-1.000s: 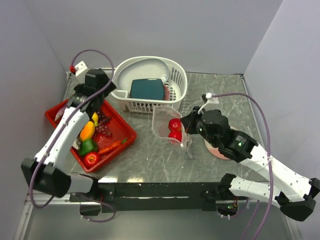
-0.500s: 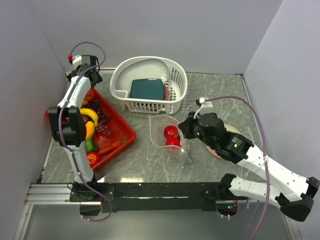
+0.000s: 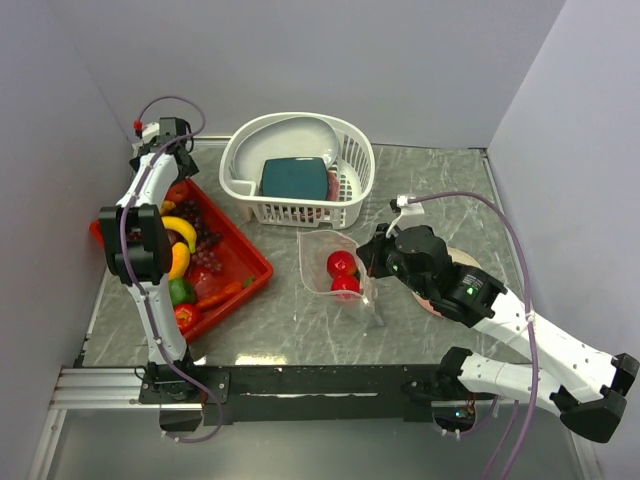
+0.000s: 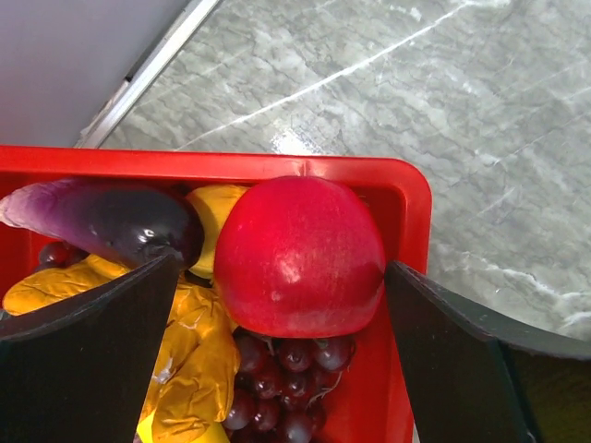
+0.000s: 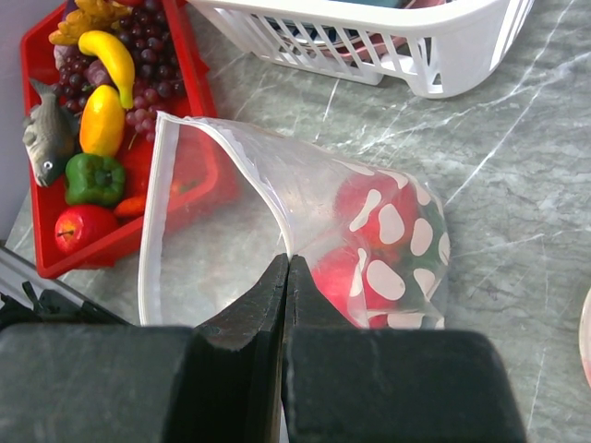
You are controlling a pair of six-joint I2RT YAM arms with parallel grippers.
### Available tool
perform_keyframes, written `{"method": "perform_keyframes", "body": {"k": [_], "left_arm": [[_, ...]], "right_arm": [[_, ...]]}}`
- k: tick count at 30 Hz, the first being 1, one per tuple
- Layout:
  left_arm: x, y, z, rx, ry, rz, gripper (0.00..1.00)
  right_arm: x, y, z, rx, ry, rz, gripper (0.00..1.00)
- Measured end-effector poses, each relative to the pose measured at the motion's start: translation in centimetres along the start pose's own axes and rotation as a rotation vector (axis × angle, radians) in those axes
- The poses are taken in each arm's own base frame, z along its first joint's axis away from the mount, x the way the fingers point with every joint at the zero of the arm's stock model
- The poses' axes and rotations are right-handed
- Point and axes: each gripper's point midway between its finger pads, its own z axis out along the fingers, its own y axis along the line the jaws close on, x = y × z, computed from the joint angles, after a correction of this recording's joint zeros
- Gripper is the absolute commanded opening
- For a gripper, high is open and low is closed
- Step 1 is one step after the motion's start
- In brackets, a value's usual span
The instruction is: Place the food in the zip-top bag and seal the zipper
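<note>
My left gripper is still a little high around the sides of the red round fruit (image 3: 179, 191) (image 4: 300, 254). It will go down a little further next, then close.
The zip-top bag (image 3: 335, 265) stands open on the table with two red tomatoes (image 3: 341, 264) inside. My right gripper (image 3: 372, 260) is shut on the bag's rim, seen closely in the right wrist view (image 5: 287, 263). There the spotted bag (image 5: 388, 231) gapes open, and its zipper (image 5: 152, 212) runs around the mouth. My left gripper (image 3: 172, 165) is open over the far corner of the red tray (image 3: 255, 262). In the left wrist view (image 4: 282, 268) its jaws stand either side of a red round fruit (image 4: 300, 254) without touching it. Grapes (image 4: 286, 369) and an eggplant (image 4: 111, 217) lie beside the fruit.
The tray also holds a banana (image 3: 180, 228), a green pepper (image 3: 180, 292), another red fruit (image 3: 183, 317), a carrot (image 3: 215, 297) and a toy fish (image 5: 46, 134). A white basket (image 3: 240, 150) with a teal block (image 3: 295, 178) stands at the back. A pink plate (image 3: 440, 300) lies under my right arm.
My left arm has come down from high above the far end of the tray to its far corner. My right gripper has shifted the bag slightly left and lower.
</note>
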Motion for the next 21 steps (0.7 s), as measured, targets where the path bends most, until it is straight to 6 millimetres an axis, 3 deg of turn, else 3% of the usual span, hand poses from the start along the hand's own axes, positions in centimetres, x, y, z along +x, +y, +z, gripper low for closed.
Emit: {"method": "perform_keyframes", "body": {"k": [4,8,15,21], "left_arm": [[0.9,0.0,0.5,-0.004,0.014,0.01,0.94],[1.8,0.0,0.8,-0.003,0.034,0.027,0.83],[1.8,0.0,0.8,0.004,0.037,0.043,0.7],[1.1,0.7,-1.0,0.02,0.024,0.035,0.66]], "right_arm": [[0.1,0.0,0.1,0.002,0.002,-0.002,0.0],[0.1,-0.1,0.1,0.003,0.003,-0.002,0.0],[0.1,-0.1,0.1,0.004,0.002,-0.002,0.0],[0.0,-0.1,0.1,0.009,-0.001,-0.002,0.0]]}}
